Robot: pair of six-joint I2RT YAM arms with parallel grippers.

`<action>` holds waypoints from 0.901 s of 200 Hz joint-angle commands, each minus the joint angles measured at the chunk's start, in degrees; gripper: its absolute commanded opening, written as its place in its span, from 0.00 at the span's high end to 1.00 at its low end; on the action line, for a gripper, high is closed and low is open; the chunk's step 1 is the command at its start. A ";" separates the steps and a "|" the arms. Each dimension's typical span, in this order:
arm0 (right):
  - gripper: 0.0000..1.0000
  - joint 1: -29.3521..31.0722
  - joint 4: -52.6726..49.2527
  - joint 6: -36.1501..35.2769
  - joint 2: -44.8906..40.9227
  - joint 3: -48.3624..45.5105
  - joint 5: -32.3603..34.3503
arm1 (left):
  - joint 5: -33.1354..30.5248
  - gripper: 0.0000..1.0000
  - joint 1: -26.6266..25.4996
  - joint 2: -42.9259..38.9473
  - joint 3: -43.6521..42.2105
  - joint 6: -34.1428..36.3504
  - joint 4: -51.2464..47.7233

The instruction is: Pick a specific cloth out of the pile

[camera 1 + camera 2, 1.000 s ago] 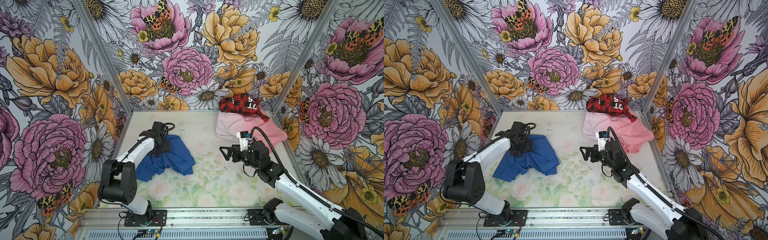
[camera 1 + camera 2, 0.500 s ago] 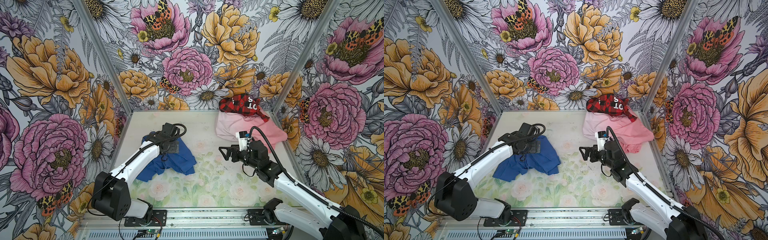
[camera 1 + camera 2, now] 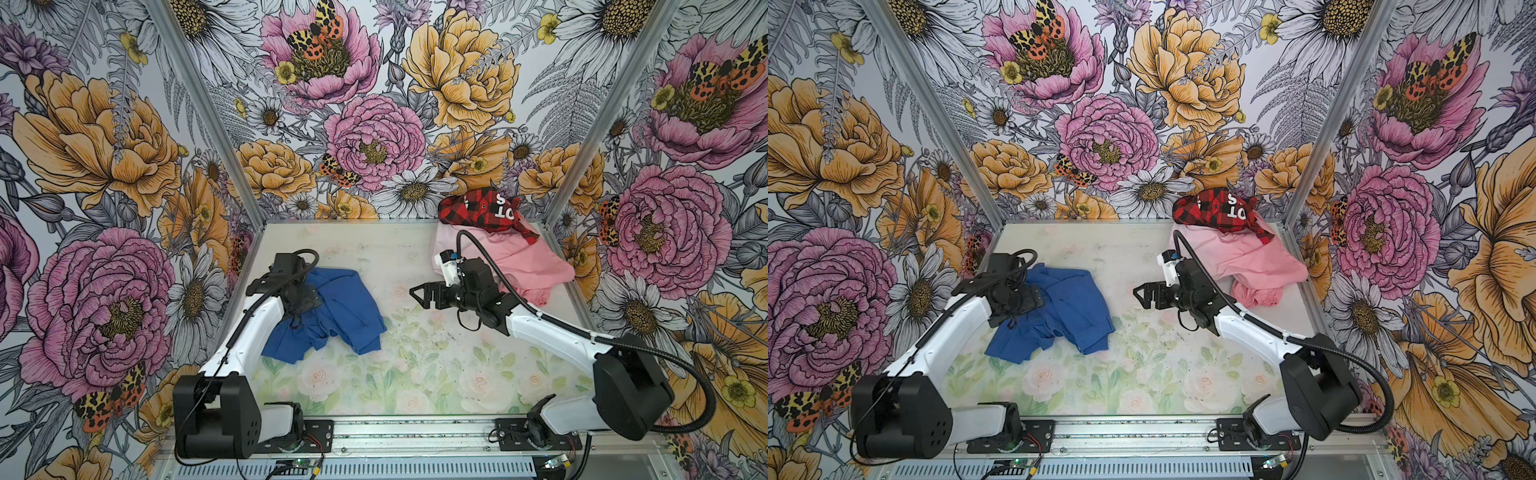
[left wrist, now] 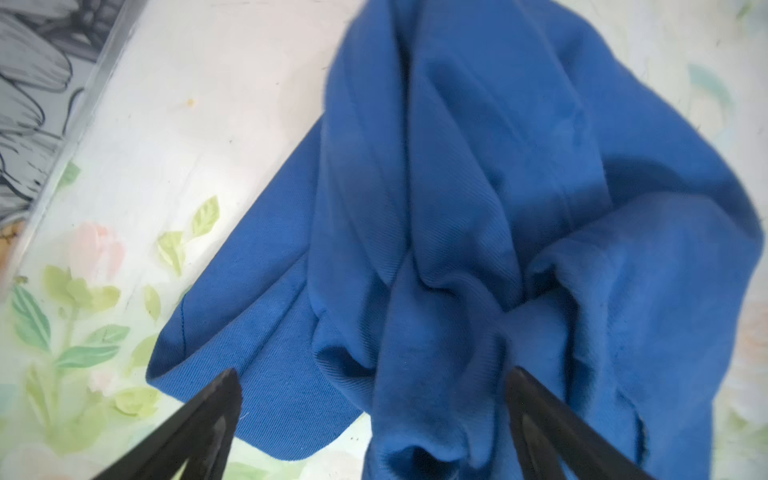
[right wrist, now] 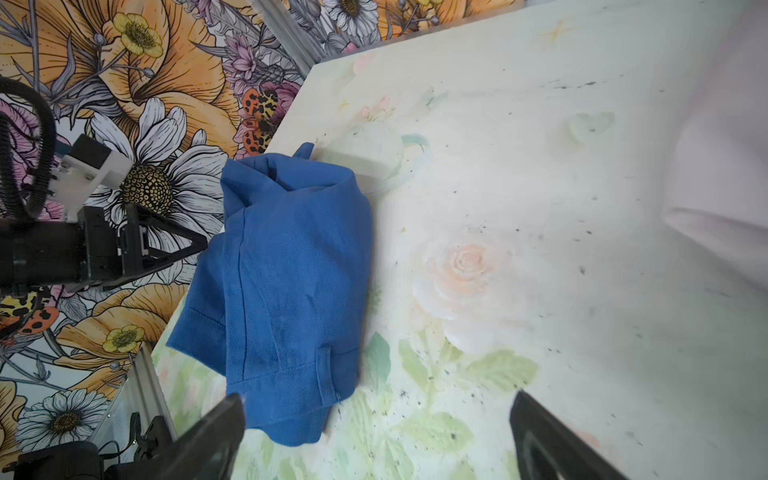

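A raised fold of the cloth is already between the spread fingers, so the robot needs to lower the left gripper down around it and close the fingers.
The cloth [image 3: 336,307] [image 3: 1067,309], a plain royal-blue garment, lies crumpled on the left half of the table, apart from the pile. My left gripper [image 3: 303,297] [image 3: 1021,299] hovers over its left edge. In the left wrist view the left gripper [image 4: 372,374] is open, with a raised fold of the cloth [image 4: 498,208] between its spread fingers. The pile sits in the back right corner: a red-and-black plaid garment [image 3: 484,210] on pink ones [image 3: 523,262]. My right gripper [image 3: 417,293] [image 5: 378,397] is open and empty mid-table, facing the cloth [image 5: 282,270].
Floral-printed walls enclose the table [image 3: 415,365] on three sides, with metal posts [image 3: 208,112] at the back corners. A metal rail [image 3: 415,432] with both arm bases runs along the front. A black cable [image 3: 486,253] loops from the right wrist above the pink garments.
The left arm swung right over the cloth, then drew back towards its left edge, jaws staying open. The cloth has barely moved; the right arm has moved left and down.
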 commanded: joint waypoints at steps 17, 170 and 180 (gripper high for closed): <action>0.00 5.00 3.82 0.03 11.28 8.92 -3.66 | 18.77 0.01 9.02 3.67 -1.33 -0.36 8.55; 0.01 4.88 3.70 0.56 -1.67 -0.97 0.87 | 16.85 0.51 6.06 24.40 -5.41 -5.29 20.58; 0.01 4.72 3.38 0.56 -2.67 -1.50 1.20 | 15.16 0.63 6.29 22.24 -4.56 -4.48 19.38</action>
